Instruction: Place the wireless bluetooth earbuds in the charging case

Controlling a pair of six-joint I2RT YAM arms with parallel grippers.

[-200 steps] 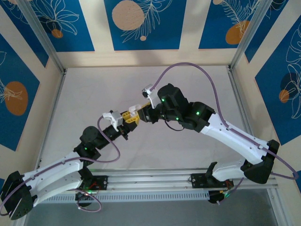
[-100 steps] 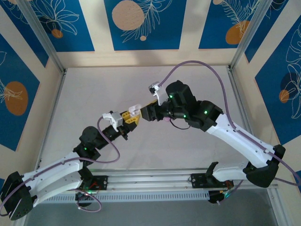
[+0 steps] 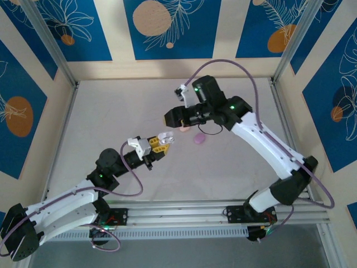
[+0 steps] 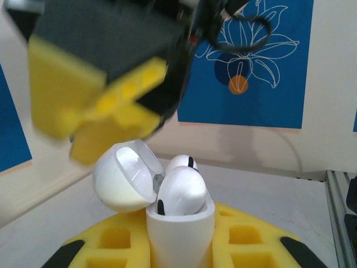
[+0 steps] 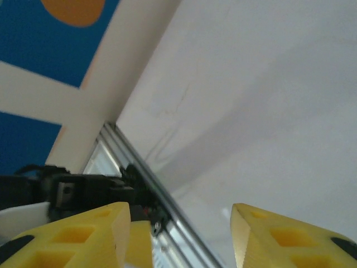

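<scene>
My left gripper holds the case [image 3: 165, 135] with both earbuds inside, so next it needs to carry the case down, turn to point at the table, and release the case onto the table.
In the left wrist view, a white charging case [image 4: 179, 231] stands upright between my left gripper's [image 4: 179, 254] yellow fingers, which are shut on it. Its lid [image 4: 120, 178] is hinged open to the left. Two white earbuds sit in the case, one in front [image 4: 181, 190] and one behind [image 4: 181, 161]. From above, the left gripper [image 3: 158, 146] holds the case [image 3: 165, 135] over the middle of the table. My right gripper [image 3: 170, 118] hangs open a little beyond it, clear of the case. Nothing is between the right gripper's [image 5: 179, 229] yellow fingers. It also shows blurred [image 4: 100, 72] above the case.
A small pink thing [image 3: 184, 129] and a purple pebble-shaped thing [image 3: 199, 138] lie on the white table [image 3: 111, 111] just under and right of the right gripper. Aluminium posts and patterned walls enclose the table. A rail [image 3: 178, 212] runs along the near edge.
The right gripper has opened and pulled back from the case, toward the far side. The left gripper has shifted slightly right with the case.
</scene>
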